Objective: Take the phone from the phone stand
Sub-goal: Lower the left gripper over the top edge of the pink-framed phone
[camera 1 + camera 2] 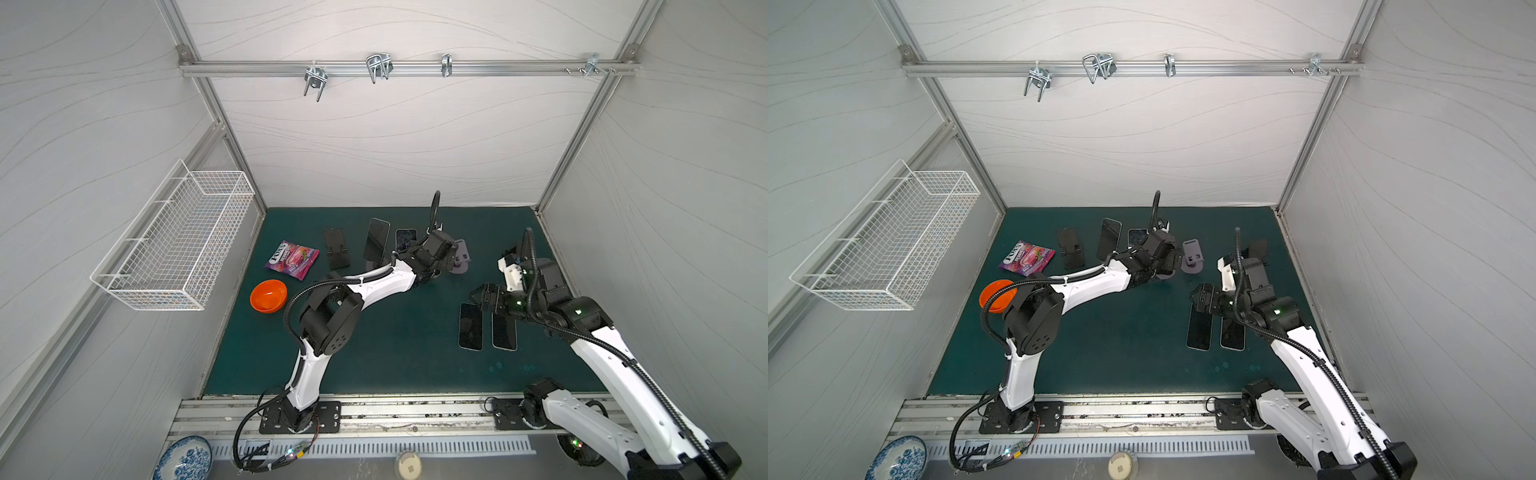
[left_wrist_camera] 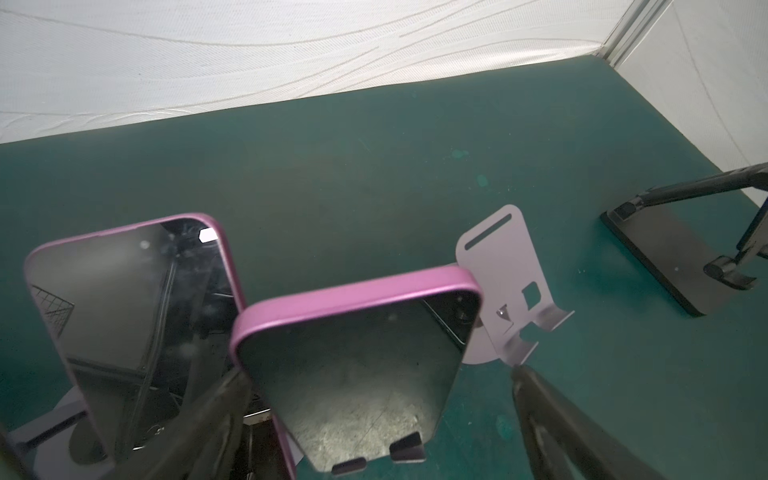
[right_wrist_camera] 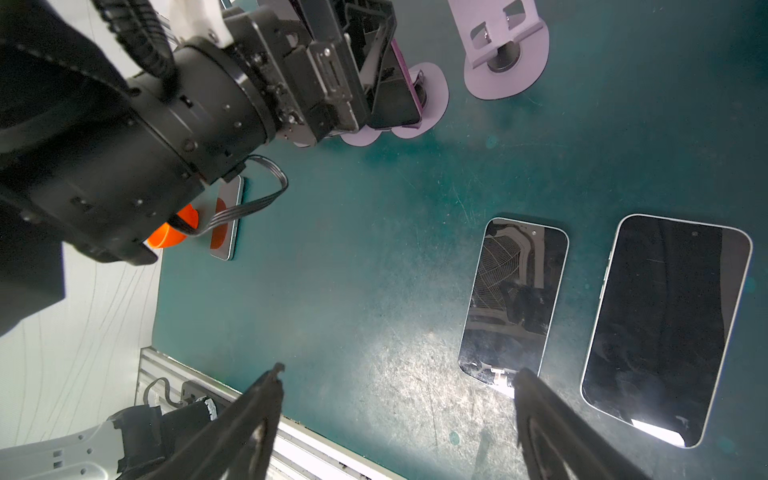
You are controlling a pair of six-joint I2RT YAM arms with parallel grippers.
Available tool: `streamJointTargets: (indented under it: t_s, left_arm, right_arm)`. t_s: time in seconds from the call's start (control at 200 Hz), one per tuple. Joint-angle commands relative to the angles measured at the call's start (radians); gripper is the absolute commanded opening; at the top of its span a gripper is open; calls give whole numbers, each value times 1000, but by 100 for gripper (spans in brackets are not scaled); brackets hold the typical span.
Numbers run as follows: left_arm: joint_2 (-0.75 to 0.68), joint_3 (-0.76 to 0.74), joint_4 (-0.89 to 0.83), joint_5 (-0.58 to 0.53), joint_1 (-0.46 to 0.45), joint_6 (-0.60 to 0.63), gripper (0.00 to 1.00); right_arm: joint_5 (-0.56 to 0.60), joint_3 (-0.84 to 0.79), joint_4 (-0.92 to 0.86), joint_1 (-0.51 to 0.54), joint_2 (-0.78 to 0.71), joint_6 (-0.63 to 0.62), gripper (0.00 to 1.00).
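My left gripper is above and inward of the phone's upper part (image 2: 360, 332). It needs to push outward and down to close across it, clear of the stand's edges.
A phone (image 2: 357, 365) in a pink case leans on a lilac phone stand, whose two lips (image 2: 407, 451) hold its lower edge. In both top views my left gripper hides most of it. My left gripper (image 2: 374, 390) (image 1: 413, 251) is open, one finger (image 2: 224, 411) by each side edge of the phone, the far one (image 2: 540, 411) clearly apart from it. My right gripper (image 3: 399, 372) (image 1: 484, 297) hangs open and empty above the mat, beside two phones (image 3: 515, 299) (image 3: 665, 328) lying flat.
A second phone (image 1: 377, 240) stands on another stand to the left. An empty lilac stand (image 1: 461, 259) and black stands (image 1: 336, 247) (image 2: 673, 257) flank the row. A candy bag (image 1: 292, 259), an orange bowl (image 1: 269, 295) and a wall-mounted wire basket (image 1: 174, 245) are at the left.
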Motion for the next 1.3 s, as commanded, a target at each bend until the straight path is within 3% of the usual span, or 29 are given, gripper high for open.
streamJointTargets:
  t_s: [0.0, 0.62, 1.295]
  left_arm:
    - [34, 60, 34, 4, 4, 4, 99]
    - [87, 104, 34, 18, 26, -2, 96]
    - [130, 143, 8, 36, 45, -23, 83]
  right_arm:
    - [-1, -9, 6, -4, -5, -14, 88]
    - [7, -16, 28, -2, 7, -32, 88]
    - [14, -8, 31, 3, 24, -48, 85]
